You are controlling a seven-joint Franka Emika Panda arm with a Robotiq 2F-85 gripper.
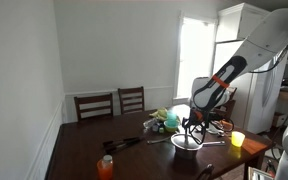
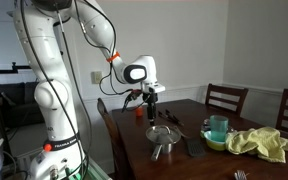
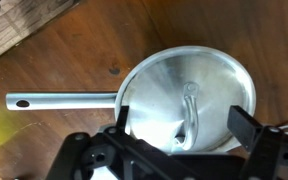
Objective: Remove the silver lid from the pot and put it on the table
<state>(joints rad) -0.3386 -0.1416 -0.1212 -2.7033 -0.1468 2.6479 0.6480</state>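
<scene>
The lid's loop handle (image 2: 164, 129) (image 3: 192, 112) is below and outward of my gripper, and my open fingers are lined up on both sides of it. My gripper will move down and a little outward over it next.
The silver lid (image 3: 174, 85) lies on the pot, covering it; it has a small loop handle (image 3: 189, 108) in its middle. The pot's long handle (image 3: 59, 100) points left in the wrist view. The pot stands on the dark wooden table (image 3: 74, 50) in both exterior views (image 1: 187, 144) (image 2: 161, 134). My gripper (image 3: 184, 125) is open and hangs just above the lid, one finger on each side of the loop handle, holding nothing. It also shows in both exterior views (image 1: 192, 128) (image 2: 152, 106).
A yellow cup (image 1: 237, 139) stands near the pot. An orange bottle (image 1: 106, 166) stands at the table's near edge. A green bowl (image 2: 218, 146), a yellow cloth (image 2: 259, 143) and dark utensils (image 1: 124, 144) lie about. Chairs (image 1: 112, 103) stand along the far side.
</scene>
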